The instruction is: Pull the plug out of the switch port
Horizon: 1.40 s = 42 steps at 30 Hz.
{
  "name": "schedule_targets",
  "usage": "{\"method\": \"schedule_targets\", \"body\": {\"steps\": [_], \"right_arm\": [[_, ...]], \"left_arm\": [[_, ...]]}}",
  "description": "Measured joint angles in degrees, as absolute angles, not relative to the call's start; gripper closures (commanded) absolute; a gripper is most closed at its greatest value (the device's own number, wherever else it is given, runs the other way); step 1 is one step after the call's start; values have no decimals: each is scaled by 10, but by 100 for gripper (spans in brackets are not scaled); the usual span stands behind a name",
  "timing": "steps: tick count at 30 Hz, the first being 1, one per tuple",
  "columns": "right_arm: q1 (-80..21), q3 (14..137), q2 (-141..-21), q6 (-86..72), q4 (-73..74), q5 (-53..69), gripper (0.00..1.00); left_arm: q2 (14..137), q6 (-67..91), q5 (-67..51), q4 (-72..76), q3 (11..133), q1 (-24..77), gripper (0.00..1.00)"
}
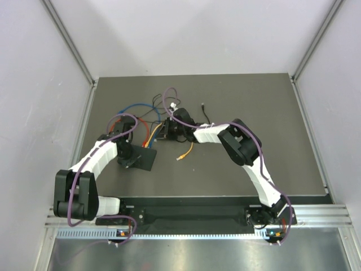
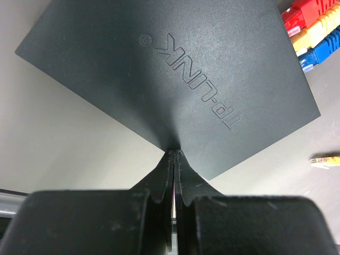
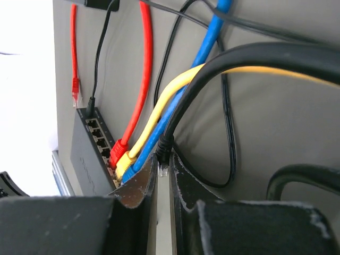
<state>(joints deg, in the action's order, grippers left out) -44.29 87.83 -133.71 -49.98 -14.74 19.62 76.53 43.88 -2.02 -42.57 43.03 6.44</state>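
My right gripper has the clear plug and next needs to lift it across and release it from higher up, as the bare mat (image 1: 245, 105) is outward, to its right in the top view.
The switch (image 1: 145, 159) is a flat matte-black slab left of centre; its top fills the left wrist view (image 2: 170, 74). My left gripper (image 2: 175, 153) is shut, its tips pressed on the switch's near corner (image 1: 131, 161). My right gripper (image 3: 163, 160) is shut on the black cable's plug (image 3: 163, 150), whose clear tip sits between the fingers, free of the ports. In the top view the right gripper (image 1: 167, 133) is just beyond the switch's far end. The red plug (image 3: 118, 150), yellow plug (image 3: 125, 162) and blue cable (image 3: 159, 133) sit in the switch's port row (image 3: 99, 136).
Red, blue, yellow and black cables (image 1: 141, 113) loop behind the switch. A loose orange-tipped plug (image 1: 180, 158) lies on the mat to the right, also in the left wrist view (image 2: 324, 159). A loose red plug (image 3: 75, 87) lies beyond the switch. A thin black cord (image 3: 91, 101) enters its far end.
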Motion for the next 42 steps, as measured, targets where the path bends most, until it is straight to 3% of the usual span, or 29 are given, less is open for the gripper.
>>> {"method": "schedule_targets", "body": {"steps": [11,21,29,42], "right_arm": [[-416,870,-1322,-533,-154,288,100],[-389,857,-1172,-409,95,273,100],[-352,840,-1083,-363,178,365,100],[-130,882,-986,-399,166,358,100]], "left_arm": [[759,431,-23,-425,430,64,100],[755,420,-25,-422,429,64,100],[752,408,-26,-420,429,64,100],[741,382,-31,-389,428,64,100]]}}
